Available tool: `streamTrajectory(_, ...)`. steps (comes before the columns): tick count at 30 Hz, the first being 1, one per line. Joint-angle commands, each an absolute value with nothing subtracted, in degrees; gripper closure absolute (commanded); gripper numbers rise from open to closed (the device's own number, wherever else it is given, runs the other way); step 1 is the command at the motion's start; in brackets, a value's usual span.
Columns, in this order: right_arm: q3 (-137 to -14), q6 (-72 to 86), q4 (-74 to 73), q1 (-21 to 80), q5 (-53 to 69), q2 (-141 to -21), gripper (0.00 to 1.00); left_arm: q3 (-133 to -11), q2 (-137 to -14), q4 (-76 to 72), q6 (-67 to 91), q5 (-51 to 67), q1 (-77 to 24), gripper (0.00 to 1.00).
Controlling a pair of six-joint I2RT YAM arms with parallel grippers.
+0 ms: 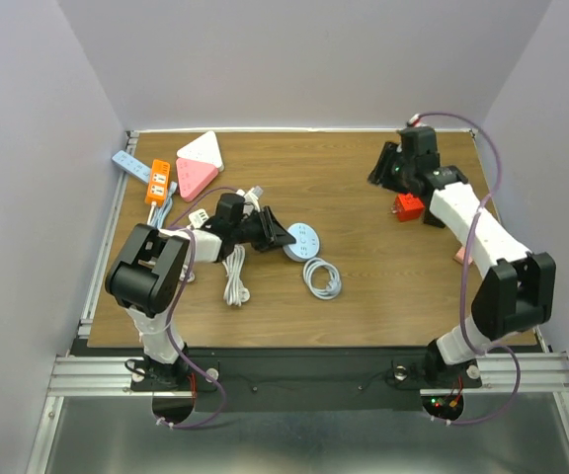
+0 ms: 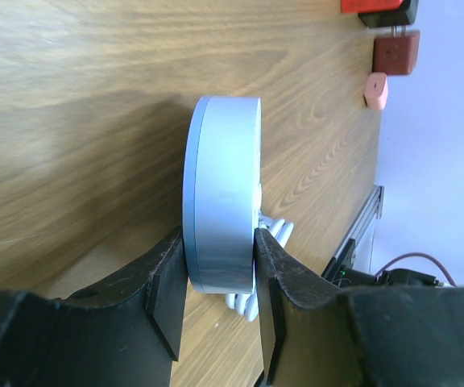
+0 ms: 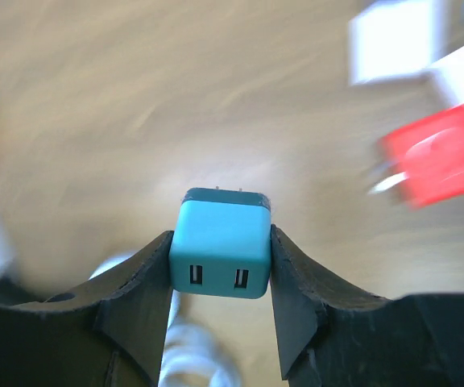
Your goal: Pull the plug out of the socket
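Note:
The plug is now clear of the socket [image 1: 302,242]. My right gripper needs to move down and to the right in the top view next, beside the blue block, to release the plug.
A round blue-grey socket [image 1: 302,242] is held up over mid-table, and the left wrist view [image 2: 222,201] shows it edge-on. My left gripper [image 1: 283,237] is shut on the socket's rim, one finger on each flat face [image 2: 220,270]. My right gripper [image 1: 388,170] is at the back right, raised off the table. It is shut on a teal two-port USB plug [image 3: 220,250] with bare prongs pointing away from the camera. The plug is clear of the socket. The right wrist view is motion-blurred.
A coiled white cable [image 1: 322,276] lies right of the socket and a bundled white cable [image 1: 234,276] left of it. A red adapter [image 1: 408,206] sits under the right arm. Orange [image 1: 158,181], blue [image 1: 131,166] and pink-white [image 1: 198,163] power strips lie at the back left.

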State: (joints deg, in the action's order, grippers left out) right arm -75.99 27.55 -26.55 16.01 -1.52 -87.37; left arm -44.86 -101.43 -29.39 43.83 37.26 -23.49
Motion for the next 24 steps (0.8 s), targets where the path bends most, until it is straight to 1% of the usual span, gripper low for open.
streamTrajectory(1,-83.3,25.9,-24.6,8.2,-19.2,-95.4,1.0,-46.3,-98.4,-26.5,40.1,35.7,-20.5,1.0)
streamTrajectory(5,-90.3,26.7,-24.7,4.5,-24.0,-104.2,1.0,-48.2,-97.9,-23.5,38.2,36.6,-17.9,1.0)
streamTrajectory(9,-96.9,28.8,-24.9,1.3,-25.8,-111.4,1.0,-49.3,-97.8,-21.5,36.2,37.0,-14.9,1.0)
streamTrajectory(12,-99.4,28.7,-25.1,0.3,-26.7,-116.1,1.0,-49.3,-98.3,-21.2,35.8,37.8,-12.1,1.0)
streamTrajectory(16,-101.8,28.0,-25.2,0.3,-27.1,-119.6,0.99,-49.2,-98.7,-21.1,34.4,37.9,-9.7,1.0)
streamTrajectory(22,-101.4,27.8,-25.2,0.3,-27.7,-121.6,1.0,-50.1,-100.6,-20.8,32.7,38.1,-5.7,1.0)
streamTrajectory(23,-101.3,27.6,-25.2,0.3,-27.4,-122.0,0.99,-50.3,-101.0,-20.8,32.2,38.2,-5.4,1.0)
streamTrajectory(24,-101.2,27.3,-25.1,0.3,-26.7,-122.3,0.91,-50.7,-101.6,-20.6,31.6,38.1,-4.8,1.0)
